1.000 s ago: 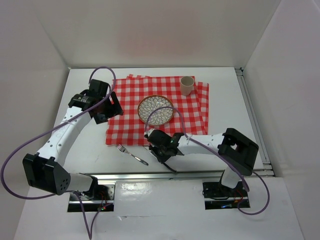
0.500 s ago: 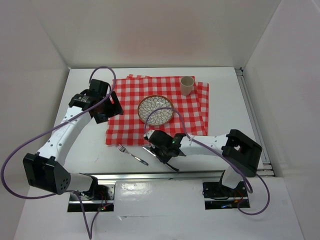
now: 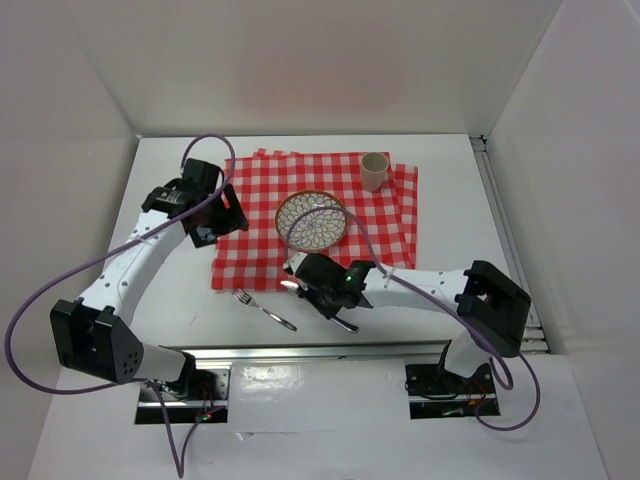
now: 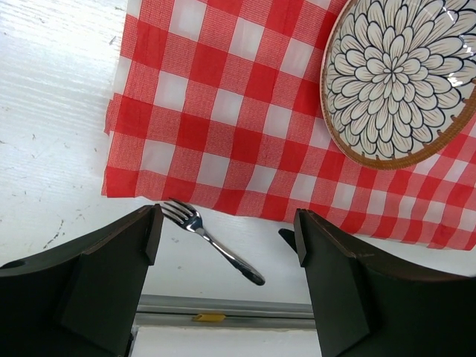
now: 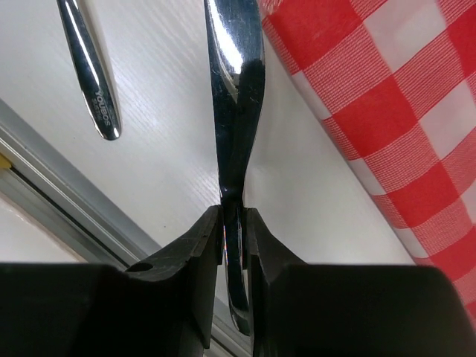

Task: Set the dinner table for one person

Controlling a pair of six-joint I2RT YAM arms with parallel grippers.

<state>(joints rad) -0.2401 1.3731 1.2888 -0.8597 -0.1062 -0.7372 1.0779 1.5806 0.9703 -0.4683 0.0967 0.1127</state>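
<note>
My right gripper should turn next and move outward onto the cloth beside the plate, on the cup's side. It should release the utensil [image 5: 234, 67] there, where the checks lie empty.
The white dinner table [image 3: 170, 300] carries a red-and-white checked cloth [image 3: 385, 235] with a flower-patterned plate [image 3: 311, 219] and a beige cup [image 3: 374, 171] on it. A silver fork [image 3: 262, 308] lies on the bare table in front of the cloth; it also shows in the left wrist view [image 4: 212, 242]. My right gripper [image 3: 318, 300] is shut on a shiny metal utensil [image 5: 234, 67], a knife or a spoon, held low just right of the fork near the cloth's front edge. My left gripper [image 3: 210, 215] is open and empty above the cloth's left edge.
A silver rail [image 3: 300, 350] runs along the table's near edge, close in front of the held utensil [image 5: 44, 201]. Another rail [image 3: 505, 240] runs along the right edge. White walls enclose the left, back and right. Purple cables loop from both arms.
My right gripper has moved a little up with the utensil, and only slightly sideways. The left arm has shifted only slightly.
</note>
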